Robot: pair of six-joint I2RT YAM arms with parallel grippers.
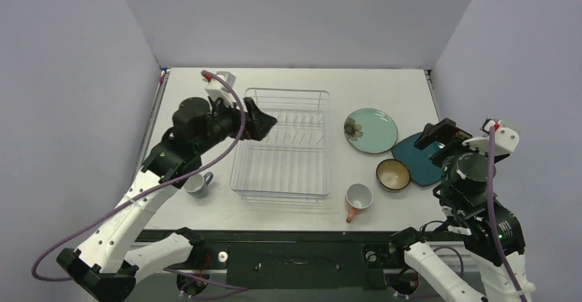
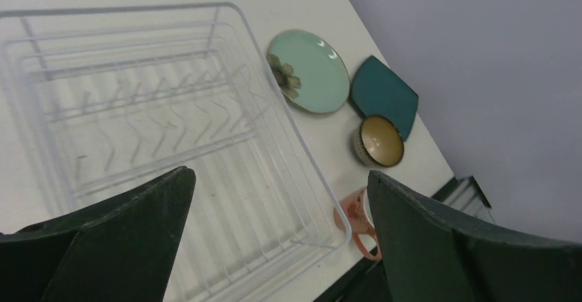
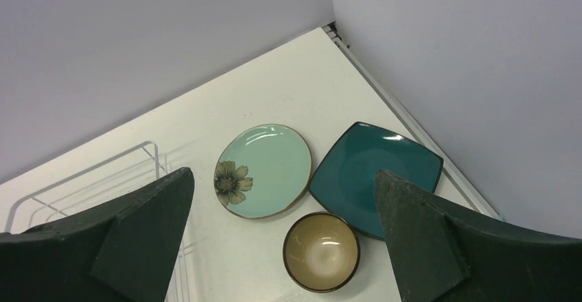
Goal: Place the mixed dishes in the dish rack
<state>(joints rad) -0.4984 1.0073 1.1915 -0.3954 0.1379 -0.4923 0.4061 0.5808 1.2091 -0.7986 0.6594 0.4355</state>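
Note:
The left gripper swings to the salmon mug (image 1: 358,198) next, back and down over the mug's near rim. The mug, opening up, is below my left gripper and to its right in the top view.
The empty silver wire dish rack (image 1: 281,193) stands mid-table. My left gripper (image 1: 259,120) hovers open and empty over its left rim; in the left wrist view its gripper (image 2: 280,175) looks down into the rack (image 2: 302,171). The pale teal plate (image 1: 370,130), dark teal plate (image 1: 415,159), brown bowl (image 1: 393,174) and salmon mug (image 1: 358,198) lie right of the rack. The grey-blue mug (image 1: 197,183) sits left of it. My right gripper (image 1: 439,136) is open and empty above the dark teal plate (image 3: 374,175), with the bowl (image 3: 321,250) and flower plate (image 3: 264,171) below it.
Grey walls close in the table on the left, back and right. The left arm's purple cable (image 1: 237,103) arcs over the rack's left side. The table's near edge runs just below the salmon mug (image 2: 353,213).

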